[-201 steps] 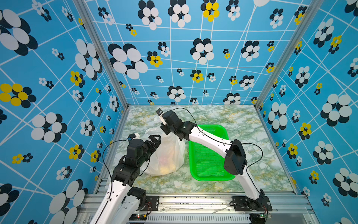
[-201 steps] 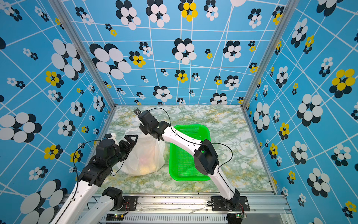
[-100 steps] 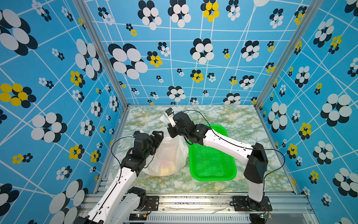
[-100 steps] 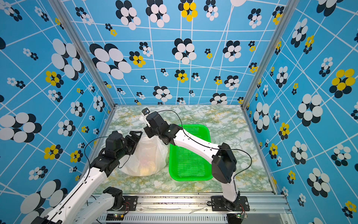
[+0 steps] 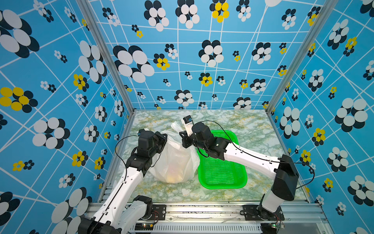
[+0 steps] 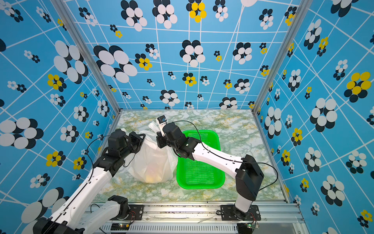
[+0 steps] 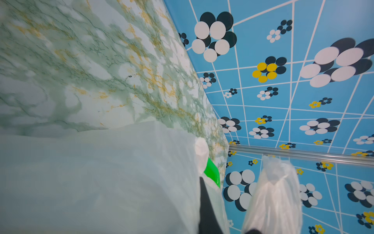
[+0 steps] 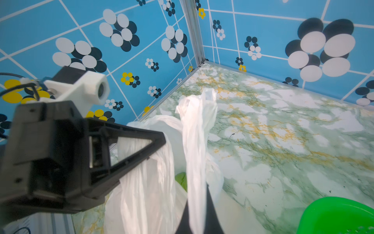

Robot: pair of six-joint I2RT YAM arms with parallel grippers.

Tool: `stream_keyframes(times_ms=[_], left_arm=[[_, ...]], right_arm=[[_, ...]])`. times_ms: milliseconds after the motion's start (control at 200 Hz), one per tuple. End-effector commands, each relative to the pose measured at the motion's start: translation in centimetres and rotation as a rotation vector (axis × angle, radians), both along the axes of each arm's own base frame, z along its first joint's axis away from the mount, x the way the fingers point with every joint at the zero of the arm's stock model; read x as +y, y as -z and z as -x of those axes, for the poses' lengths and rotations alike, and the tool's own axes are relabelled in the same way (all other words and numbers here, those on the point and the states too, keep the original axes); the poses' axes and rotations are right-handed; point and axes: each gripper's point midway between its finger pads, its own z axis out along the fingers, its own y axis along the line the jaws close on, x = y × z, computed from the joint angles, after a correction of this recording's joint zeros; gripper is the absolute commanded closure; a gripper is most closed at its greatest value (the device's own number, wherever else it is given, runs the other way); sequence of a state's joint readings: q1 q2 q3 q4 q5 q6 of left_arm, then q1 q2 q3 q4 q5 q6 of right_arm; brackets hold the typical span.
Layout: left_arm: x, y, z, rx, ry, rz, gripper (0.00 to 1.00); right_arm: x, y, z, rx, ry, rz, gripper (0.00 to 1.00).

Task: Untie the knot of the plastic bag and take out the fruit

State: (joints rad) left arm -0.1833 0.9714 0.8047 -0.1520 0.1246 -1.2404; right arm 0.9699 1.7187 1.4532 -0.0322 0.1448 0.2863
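My left gripper will pull away from my right gripper and toward the wall beside the bag, then let go of the bag's upper edge, because bunched plastic makes the bag's opening narrow.
The white plastic bag (image 5: pixel 175 162) stands on the marble table beside the green basket. My left gripper (image 5: pixel 163 139) is shut on the bag's left upper edge, which the right wrist view shows bunched in its black fingers (image 8: pixel 129 145). My right gripper (image 5: pixel 182 138) is shut on a twisted handle strip (image 8: pixel 196 141) that stands up above its fingertips. The knot is out of view, and the two held parts stand apart. Fruit shows yellow-orange through the plastic (image 6: pixel 151 176), and a green piece (image 8: pixel 181 178) lies inside the mouth.
The green mesh basket (image 5: pixel 222 183) lies right of the bag, under my right forearm. Patterned blue walls close the table on three sides, the left one near the bag. Bare marble (image 5: pixel 232 121) stretches behind the basket.
My left gripper reached up to the bag's top and its jaws closed on the plastic. My right gripper moved a little to the right, still holding the handle strip.
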Motion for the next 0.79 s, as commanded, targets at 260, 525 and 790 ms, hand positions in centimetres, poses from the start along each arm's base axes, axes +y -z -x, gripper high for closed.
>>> stream_keyframes(times_ms=[260, 525, 790], left_arm=[[7.6, -10.9, -6.4, -0.183, 0.033, 0.065, 1.0], [5.9, -9.2, -0.1, -0.172, 0.151, -0.084, 1.0], [3.7, 0.1, 8.7, -0.054, 0.175, -0.114, 0.94]], right_arm=[[-3.0, -7.2, -9.0, -0.052, 0.233, -0.23, 1.0], [-0.9, -7.6, -10.2, -0.073, 0.191, -0.27, 1.0], [-1.1, -3.4, -9.8, -0.087, 0.166, -0.173, 1.0]])
